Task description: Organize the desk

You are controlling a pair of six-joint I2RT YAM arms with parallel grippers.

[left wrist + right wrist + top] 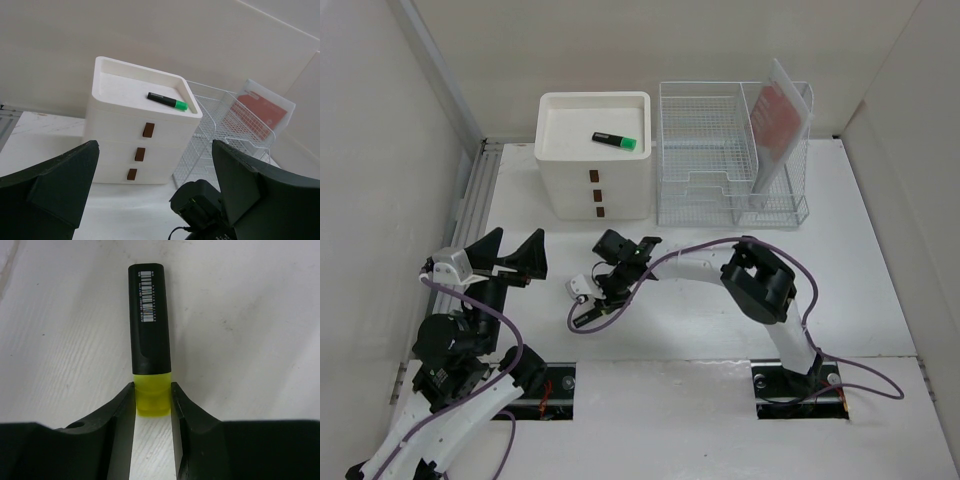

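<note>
My right gripper rises from the desk (860,260) next and moves outward over the top tray, beside the green-capped highlighter, since that tray already holds this highlighter.
The white desk (860,260) holds a black highlighter with a yellow cap (150,335), left of centre. My right gripper (152,400) is shut on its yellow cap, with the black body pointing away from the jaws, at or just above the desk surface (250,315). In the top view the right gripper (595,300) is stretched out to the left. My left gripper (510,258) is open and empty, raised above the desk's left side. In the left wrist view it (154,150) faces the drawer unit.
A white drawer unit with brown handles (595,175) stands at the back, with a green-capped highlighter (615,141) in its top tray, also in the left wrist view (167,100). A white wire-mesh rack (720,150) to its right holds a red-and-white folder (780,115). Beige walls enclose the desk.
</note>
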